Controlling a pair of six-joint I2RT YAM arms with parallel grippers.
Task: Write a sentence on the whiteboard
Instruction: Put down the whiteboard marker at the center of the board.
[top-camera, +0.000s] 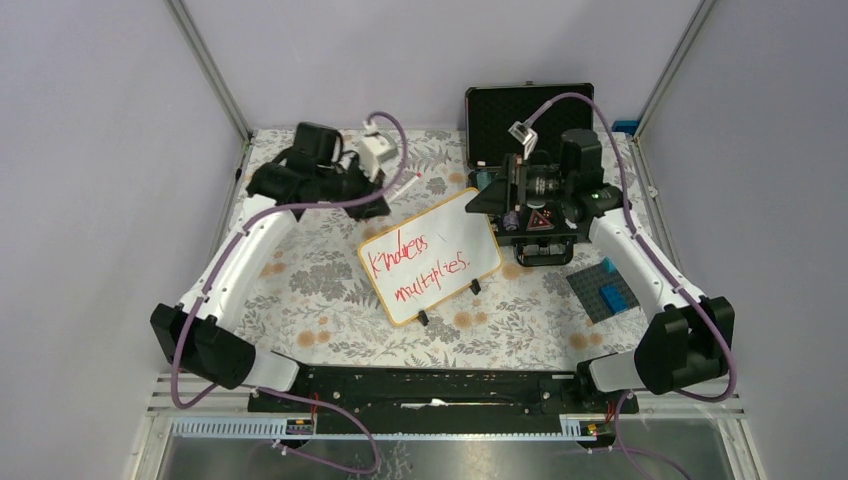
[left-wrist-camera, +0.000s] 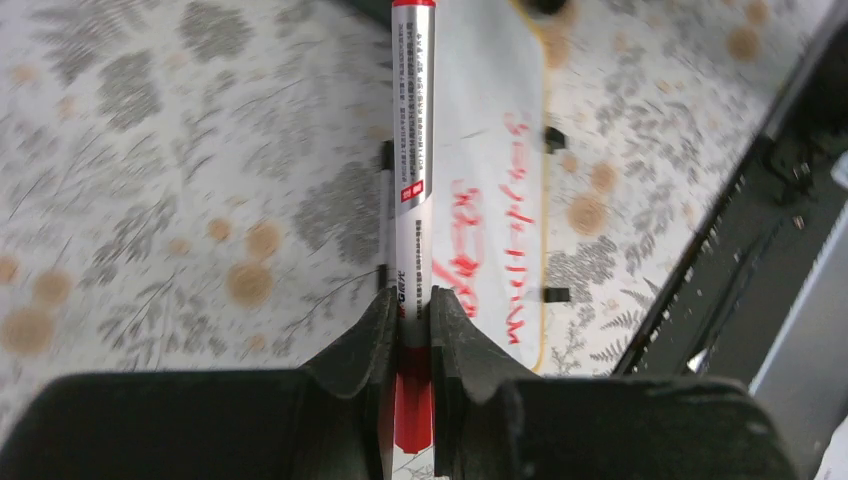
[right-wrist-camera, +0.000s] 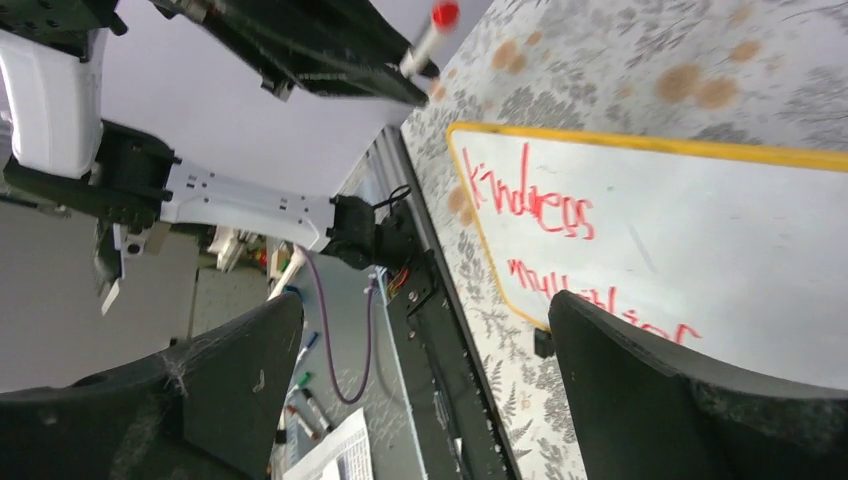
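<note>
The robot's left gripper will next swing over to its left in the top view and down to the bare table to release the marker, since both lines are written.
The whiteboard (top-camera: 430, 258) lies tilted in the middle of the table, with a thin yellow rim and small black feet. The sentence (top-camera: 415, 265) is on it in red marker in two lines, reading roughly "Kindness multiplies." My left gripper (top-camera: 378, 203) hovers off the board's far left corner. In the left wrist view it (left-wrist-camera: 412, 300) is shut on a white marker (left-wrist-camera: 413, 150) with a red end, and the whiteboard (left-wrist-camera: 495, 110) lies just beyond. My right gripper (right-wrist-camera: 425, 320) stands wide open and holds nothing, near the board's far right corner (top-camera: 492, 197). The right wrist view shows the sentence (right-wrist-camera: 535, 200).
An open black case (top-camera: 530, 110) stands at the back right behind the right arm. A dark grey-blue block plate (top-camera: 605, 290) with blue blocks lies right of the board. A black rail (top-camera: 440, 385) runs along the near edge. Spare markers (right-wrist-camera: 290, 400) lie below the table.
</note>
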